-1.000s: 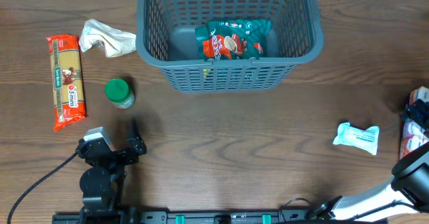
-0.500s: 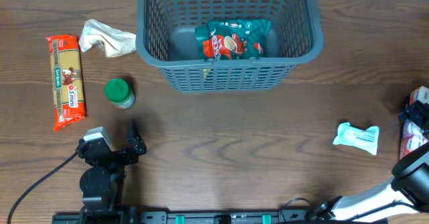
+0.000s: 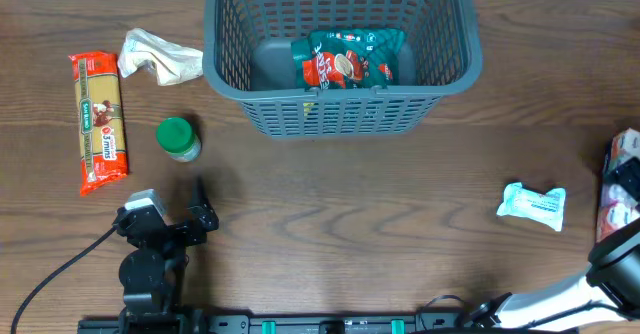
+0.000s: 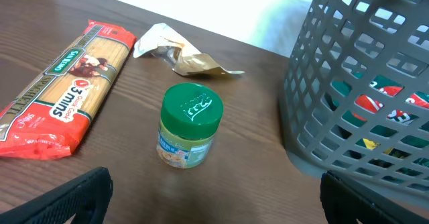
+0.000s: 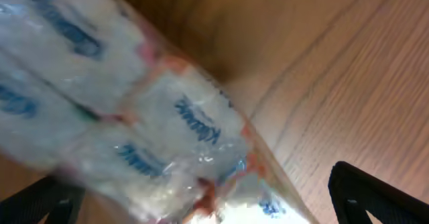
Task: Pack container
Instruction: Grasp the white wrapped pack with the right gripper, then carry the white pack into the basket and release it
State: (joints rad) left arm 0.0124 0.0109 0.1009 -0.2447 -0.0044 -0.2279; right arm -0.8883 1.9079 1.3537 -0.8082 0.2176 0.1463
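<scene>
The right gripper's fingers already stand spread on either side of the tissue multipack, so the right gripper will next lower onto the middle of the tissue multipack [image 3: 619,185] and close its fingers.
The grey-blue slotted container [image 3: 452,69] stands at the far middle, with a green snack bag [image 3: 350,59] lying inside. My left gripper [image 3: 200,209] is open and empty near the front left, a short way in front of the green-lidded jar [image 3: 178,139]. In the left wrist view the jar [image 4: 191,125] stands upright ahead of the open fingers [image 4: 214,200], and the container [image 4: 362,96] is at the right. My right gripper [image 3: 628,179] is at the table's right edge over a tissue multipack [image 3: 618,209]. In the right wrist view its fingers [image 5: 208,207] are spread wide on either side of the blurred multipack [image 5: 134,117].
A red pasta packet [image 3: 100,122] and a crumpled wrapper [image 3: 158,59] lie at the far left. A small pale blue tissue pack [image 3: 533,205] lies on the table at the right, left of my right gripper.
My right gripper has shifted slightly towards the front at the right edge, over the tissue multipack. The left arm and the other objects have not moved.
</scene>
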